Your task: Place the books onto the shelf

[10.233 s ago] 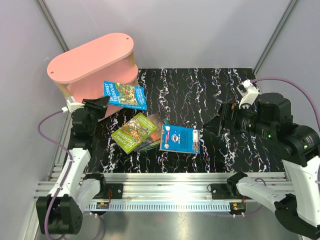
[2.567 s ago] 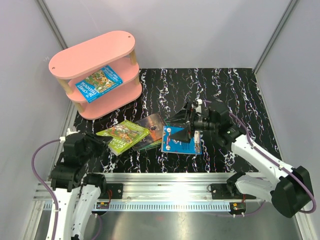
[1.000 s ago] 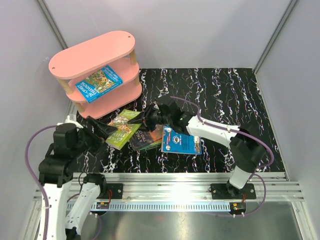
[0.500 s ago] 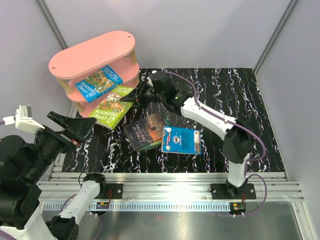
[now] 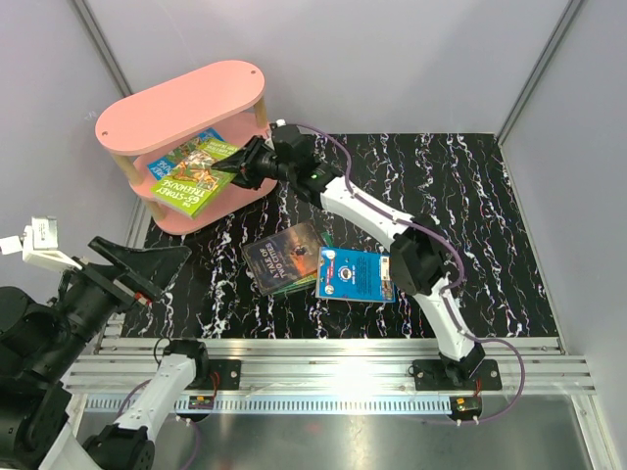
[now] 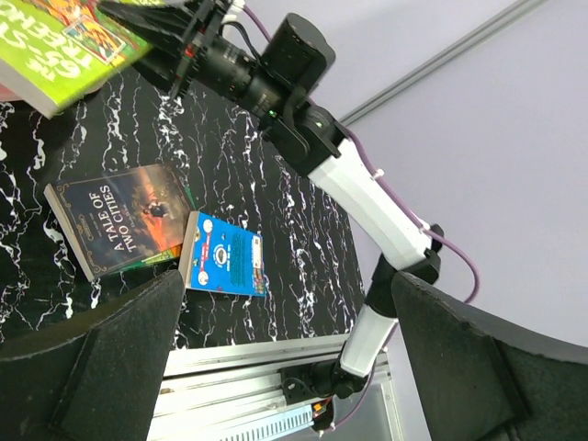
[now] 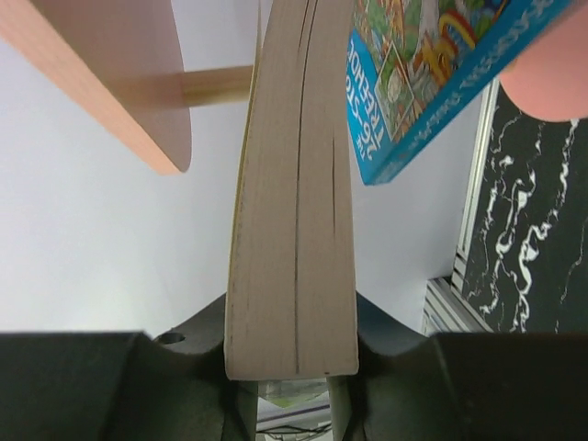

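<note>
My right gripper will next push the green book outward and down onto the blue book (image 5: pixel 182 151) (image 7: pixel 413 83), deeper into the shelf, and then let go of it, because the green book still sticks out past the shelf's top level.
The pink three-tier shelf (image 5: pixel 181 103) stands at the back left. A blue book (image 5: pixel 212 140) lies on its middle tier. My right gripper (image 5: pixel 241 163) is shut on a green book (image 5: pixel 194 178), holding it over that tier on top of the blue one. In the right wrist view the green book's page edge (image 7: pixel 294 230) is clamped between the fingers, with the blue book (image 7: pixel 423 73) to its right. A dark book (image 5: pixel 284 257) and a second blue book (image 5: pixel 355 274) lie mid-table. My left gripper (image 5: pixel 137 264) hangs open and empty, raised at the near left.
A green cover edge (image 5: pixel 302 286) pokes out from under the dark book. The right arm (image 5: pixel 372 211) stretches diagonally across the mat from near right to the shelf. A metal rail (image 5: pixel 343 377) runs along the front edge. Grey walls close in the sides and back.
My right gripper has carried the green book from mid-table up and left onto the shelf's middle tier. The left arm has pulled back and risen at the near left, jaws wide.
</note>
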Motion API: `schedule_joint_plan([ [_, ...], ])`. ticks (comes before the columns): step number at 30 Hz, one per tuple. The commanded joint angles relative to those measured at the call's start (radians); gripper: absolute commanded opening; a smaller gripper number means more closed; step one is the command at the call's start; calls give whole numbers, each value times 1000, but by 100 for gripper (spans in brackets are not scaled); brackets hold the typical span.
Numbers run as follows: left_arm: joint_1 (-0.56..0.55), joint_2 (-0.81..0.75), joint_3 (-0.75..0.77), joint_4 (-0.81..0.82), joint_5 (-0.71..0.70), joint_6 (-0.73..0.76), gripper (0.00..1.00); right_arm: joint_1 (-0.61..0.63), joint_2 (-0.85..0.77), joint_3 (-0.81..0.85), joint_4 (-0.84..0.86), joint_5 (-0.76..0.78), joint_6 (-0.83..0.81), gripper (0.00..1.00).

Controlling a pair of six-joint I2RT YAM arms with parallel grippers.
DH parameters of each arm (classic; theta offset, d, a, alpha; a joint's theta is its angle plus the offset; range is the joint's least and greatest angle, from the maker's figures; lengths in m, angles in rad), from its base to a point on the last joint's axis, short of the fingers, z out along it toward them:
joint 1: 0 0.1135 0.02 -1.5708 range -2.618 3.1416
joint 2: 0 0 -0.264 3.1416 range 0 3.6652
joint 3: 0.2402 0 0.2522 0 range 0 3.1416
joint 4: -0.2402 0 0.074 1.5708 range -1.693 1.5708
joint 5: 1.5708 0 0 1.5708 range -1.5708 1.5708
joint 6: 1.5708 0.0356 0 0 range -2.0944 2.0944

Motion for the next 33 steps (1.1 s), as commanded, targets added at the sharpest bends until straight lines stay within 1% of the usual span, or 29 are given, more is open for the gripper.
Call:
schedule_joint_plan([
  [1, -2, -4, -5, -35, 65, 13, 99, -22, 13, 86, 228, 16, 72, 0],
  [4, -4, -39, -19, -7, 15, 14, 99, -45, 58, 101, 330, 1, 107, 0],
  [6, -4, -50, -36, -1, -20, 13, 99, -65, 91, 119, 352, -7, 127, 0],
  [9, -2, -29, -28, -24, -21, -7, 99, -77, 121, 132, 395, 13, 170, 0],
  [11, -2, -13, -37, -39, -21, -13, 99, -80, 136, 156, 356, 25, 149, 0],
  [12, -4, -12, -47, -35, -24, -15, 99, -79, 141, 194, 326, 36, 130, 0],
  [13, -4, -13, -65, -21, -28, -23, 99, -79, 147, 219, 237, 39, 80, 0],
  [15, -2, -12, -77, -3, -39, -32, 99, -77, 154, 279, 156, 45, 34, 0],
  [16, -4, -7, -79, 4, -42, -42, 99, -77, 154, 290, 87, 50, -3, 0],
  [18, -4, -6, -87, 5, -56, -49, 99, -74, 142, 297, 48, 68, -32, 0],
  [19, -4, -10, -91, 8, -60, -52, 99, -73, 139, 299, -14, 73, -57, 0],
  [22, -4, -18, -119, 17, -68, -58, 99, -65, 128, 302, -85, 85, -82, 0],
  [27, -4, -13, -160, 34, -64, -63, 99, -28, 136, 355, -162, 138, -108, 0],
  [29, -4, -16, -176, 53, -60, -72, 99, -21, 160, 374, -162, 157, -92, 0],
  [33, -4, -12, -185, 64, -54, -81, 99, -8, 214, 469, -165, 197, -46, 0],
])
